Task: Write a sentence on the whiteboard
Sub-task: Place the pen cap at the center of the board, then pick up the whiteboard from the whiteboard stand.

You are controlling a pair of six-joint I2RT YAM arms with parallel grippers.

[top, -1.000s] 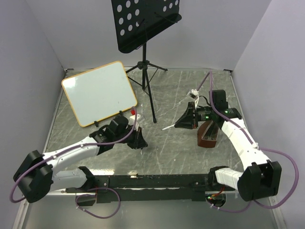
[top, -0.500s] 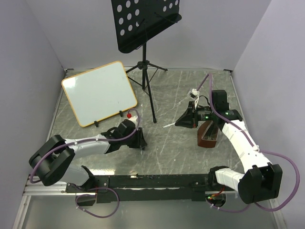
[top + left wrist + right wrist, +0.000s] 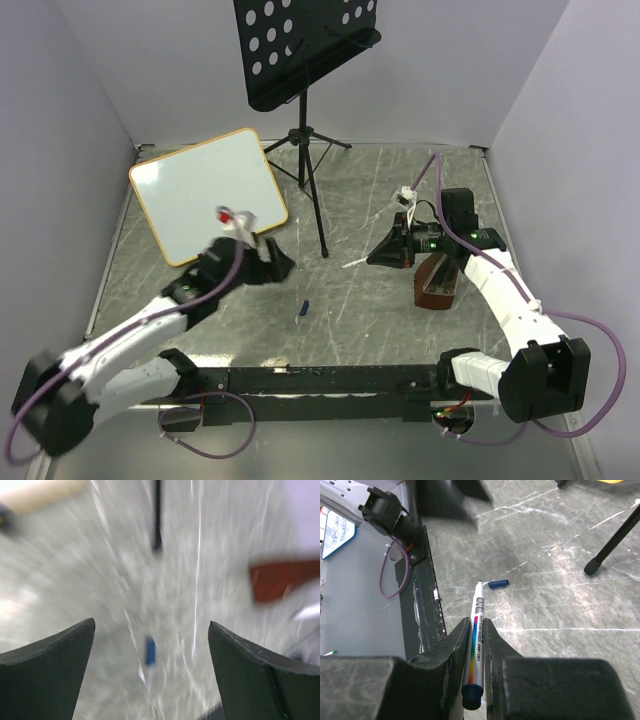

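My left gripper swings left in the top view onto the whiteboard's edge opposite the stand next, since that edge lies across the whiteboard from the stand.
The whiteboard [image 3: 205, 190] leans at the back left, its face blank white; no sentence shows on it. My left gripper [image 3: 275, 262] hangs just in front of its lower right corner, jaws wide open and empty [image 3: 151, 625]. A small blue marker cap [image 3: 303, 308] lies on the table below it, blurred in the left wrist view [image 3: 149, 650]. My right gripper [image 3: 385, 250] is shut on a white marker [image 3: 476, 630] with a rainbow stripe, its bare tip pointing left toward the cap [image 3: 498, 584].
A black music stand [image 3: 305, 45] rises at the back, its tripod legs [image 3: 318, 200] between the two arms. A brown block [image 3: 437, 282] sits under the right arm. Grey walls close in the table on three sides.
My left gripper has opened and swung up and left toward the whiteboard, leaving the blue cap on the table. The right arm has barely moved.
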